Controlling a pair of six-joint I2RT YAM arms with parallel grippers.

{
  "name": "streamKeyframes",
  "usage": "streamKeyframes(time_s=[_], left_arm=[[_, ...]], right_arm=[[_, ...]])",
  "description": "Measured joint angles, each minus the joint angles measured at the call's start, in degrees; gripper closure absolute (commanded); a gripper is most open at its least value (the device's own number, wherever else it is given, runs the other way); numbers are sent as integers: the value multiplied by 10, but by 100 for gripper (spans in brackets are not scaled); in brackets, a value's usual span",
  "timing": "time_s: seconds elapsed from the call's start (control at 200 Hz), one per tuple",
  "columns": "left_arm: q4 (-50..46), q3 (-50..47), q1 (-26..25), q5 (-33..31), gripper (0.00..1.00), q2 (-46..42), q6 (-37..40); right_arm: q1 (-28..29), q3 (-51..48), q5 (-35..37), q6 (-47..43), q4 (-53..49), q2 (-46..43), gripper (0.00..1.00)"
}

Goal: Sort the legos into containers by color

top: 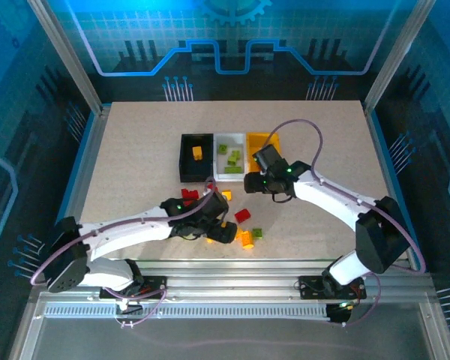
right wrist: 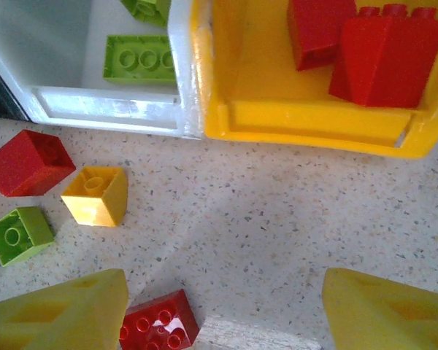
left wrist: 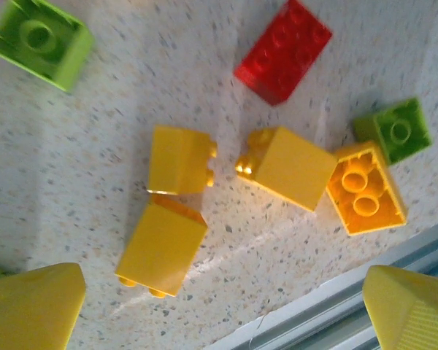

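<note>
I will next move my open left gripper down around the yellow lego closest to its fingers, where the table is empty on both sides of the lego.
The containers stand in a row: black point(top: 196, 157), white point(top: 229, 154) and yellow point(top: 261, 142). The yellow bin point(right wrist: 314, 124) holds two red legos point(right wrist: 390, 51). A green lego point(right wrist: 139, 57) lies in the white bin point(right wrist: 109, 102). My right gripper point(right wrist: 223, 313) hangs open over bare table just in front of the yellow bin, with a red lego point(right wrist: 159, 321) beside its left finger. My left gripper point(left wrist: 223, 313) is open above several yellow legos point(left wrist: 163, 246) near the table's front edge, gripping none. A red lego point(left wrist: 283, 49) and green legos point(left wrist: 40, 44) lie further off.
A yellow brick point(top: 197, 153) sits in the black bin. Loose red point(right wrist: 29, 162), yellow point(right wrist: 96, 195) and green point(right wrist: 18, 233) bricks lie in front of the white bin. The table's metal front rail point(left wrist: 328, 313) runs just below the left gripper.
</note>
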Motion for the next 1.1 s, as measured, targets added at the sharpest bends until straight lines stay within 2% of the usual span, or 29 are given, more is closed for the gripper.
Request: streamKeyframes(time_s=[0.165,0.36,0.575,0.72,0.81,0.891,1.031,1.101], left_arm=[[0,-1,-7,-4,15,34,4],[24,-9,-7,-9,23,71,3],[49,-12,-6,-39,34,102,6],[51,-31,-6,-39,29,125,6],[54,-32,-6,-39,31,127,7],[54,-32,-6,-40,35,127,7],[52,-35,-6,-48,51,127,4],[52,-35,-6,-50,56,124,2]], right_arm=[[-8,-10,-2,0,12,-14,28],[-15,-23,-4,0,21,-33,28],[-23,-32,-7,0,25,-47,28],[-26,-37,-9,0,25,-49,28],[-29,-37,-13,0,25,-49,28],[-29,-37,-15,0,25,-49,28],[-29,-37,-17,1,29,-49,28],[-29,-37,-17,2,30,-48,28]])
